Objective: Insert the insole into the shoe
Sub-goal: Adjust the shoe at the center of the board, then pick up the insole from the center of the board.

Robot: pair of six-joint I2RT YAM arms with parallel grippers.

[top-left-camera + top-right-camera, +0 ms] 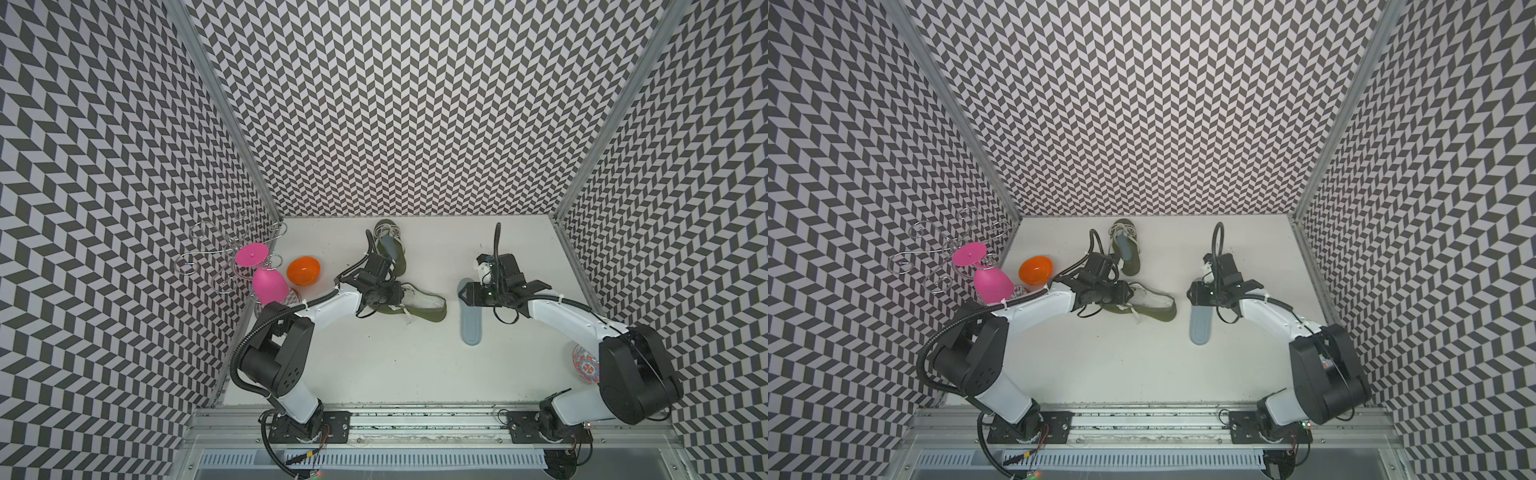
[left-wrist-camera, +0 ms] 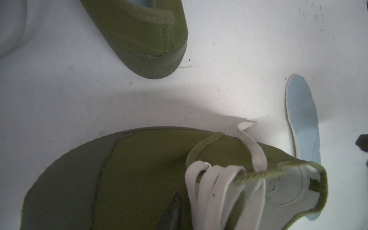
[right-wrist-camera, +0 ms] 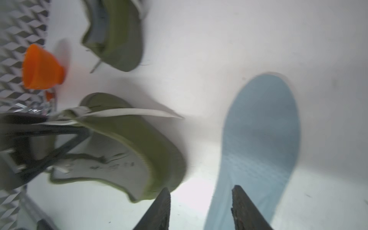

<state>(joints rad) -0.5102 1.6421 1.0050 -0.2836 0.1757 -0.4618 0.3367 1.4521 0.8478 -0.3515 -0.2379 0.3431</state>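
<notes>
The insole lies flat below, so the robot's right gripper will move down and back onto the insole's edge away from the shoe (image 1: pixel 480 313) (image 3: pixel 276 205), toward the insole's heel end.
An olive-green shoe (image 1: pixel 422 305) (image 1: pixel 1152 305) lies on the white table, its white-lined opening facing right and its laces loose. My left gripper (image 1: pixel 400 293) (image 1: pixel 1128 293) is at its laced front. In the left wrist view only one dark fingertip (image 2: pixel 173 209) shows over the shoe (image 2: pixel 139 169) beside the white laces (image 2: pixel 215 189), so its grip is unclear. A light blue insole (image 1: pixel 471 328) (image 1: pixel 1200 328) (image 2: pixel 302 119) (image 3: pixel 262 129) lies flat to the right of the shoe (image 3: pixel 139 139). My right gripper (image 1: pixel 464 293) (image 1: pixel 1192 293) (image 3: pixel 201 209) hangs open over the insole's far end, holding nothing.
A second green shoe (image 1: pixel 392 249) (image 1: pixel 1128 253) (image 2: pixel 139 29) with a grey-blue insole inside stands behind. An orange bowl (image 1: pixel 303 270), a pink goblet (image 1: pixel 268 284) and a wire rack (image 1: pixel 224 253) crowd the left wall. A patterned plate (image 1: pixel 585 368) sits under the right arm.
</notes>
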